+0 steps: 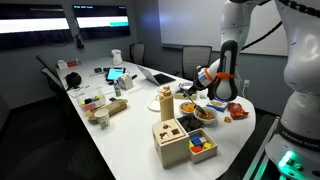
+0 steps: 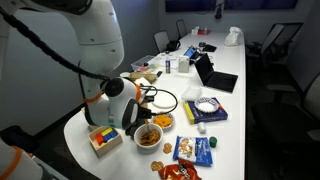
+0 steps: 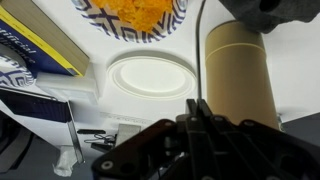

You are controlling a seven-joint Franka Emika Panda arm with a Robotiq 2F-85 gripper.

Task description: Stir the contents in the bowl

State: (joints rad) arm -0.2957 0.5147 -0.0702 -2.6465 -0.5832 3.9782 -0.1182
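Note:
My gripper keeps stirring the bowl (image 3: 163,36) of brown food next, as the lower end of the thin dark rod is already in it. It then releases the rod, since that bowl is able to hold it.
A blue-patterned bowl (image 3: 135,15) with orange contents sits at the top edge of the wrist view; it also shows in both exterior views (image 1: 190,107) (image 2: 148,135). My gripper (image 3: 197,105) is shut on a thin dark rod (image 3: 198,50) that runs from the fingertips into a white bowl of brown food. The rod's far end is in the brown food. In both exterior views the gripper (image 1: 204,80) (image 2: 143,103) hangs above the table beside the blue-patterned bowl with orange contents. In the wrist view a white round lid (image 3: 150,75) lies just below the blue-patterned bowl with orange contents.
A tan cylinder (image 3: 240,75) stands close beside the gripper. A yellow-and-blue book (image 3: 40,45) lies on the other side. A wooden box with coloured blocks (image 1: 172,140) (image 2: 103,138), a third bowl (image 1: 204,114), snack packs (image 2: 193,150) and a laptop (image 2: 215,75) crowd the table.

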